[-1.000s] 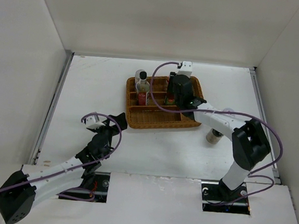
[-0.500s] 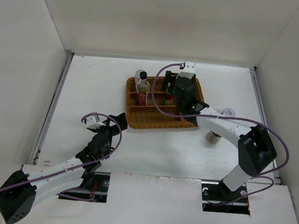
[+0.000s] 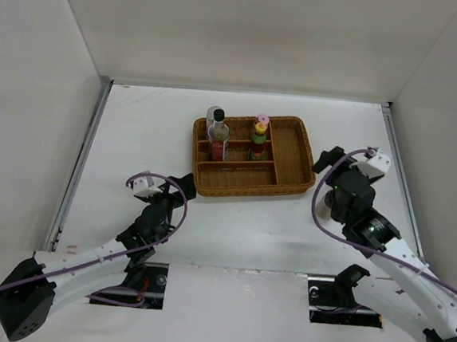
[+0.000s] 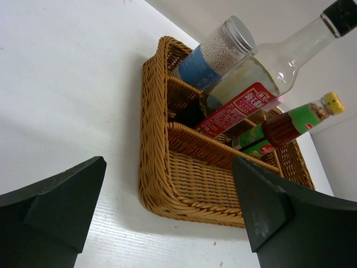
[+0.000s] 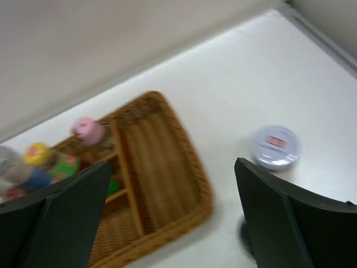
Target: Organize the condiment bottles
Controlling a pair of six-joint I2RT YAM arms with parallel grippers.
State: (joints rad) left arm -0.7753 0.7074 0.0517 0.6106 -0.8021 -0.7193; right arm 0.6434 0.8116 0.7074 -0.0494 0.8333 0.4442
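My right gripper needs to lower and draw back first to get the short clear jar (image 3: pixel 325 205) (image 5: pixel 247 238) between its fingers, because the jar's top shows beside one finger.
The wicker tray (image 3: pixel 288 148) holds the condiment bottles: a silver-lidded jar (image 4: pixel 223 53), a tall clear bottle with black cap and red label (image 4: pixel 262 72), a yellow-capped red-green bottle (image 3: pixel 258 142) and a pink-capped one (image 5: pixel 88 130). Another silver-lidded jar (image 5: pixel 274 146) stands on the table right of the tray. My right gripper (image 3: pixel 349 160) hovers open and empty above that jar, off the tray's right edge. My left gripper (image 3: pixel 166 185) is open and empty just off the tray's near left corner (image 4: pixel 167 195).
White walls enclose the table on the left, back and right. The tray's long right compartment (image 5: pixel 162 162) has nothing in it. The right wrist view is blurred.
My right gripper has opened, left the yellow-capped bottle standing in the tray, and drawn back to the right, off the tray. The left arm has not moved.
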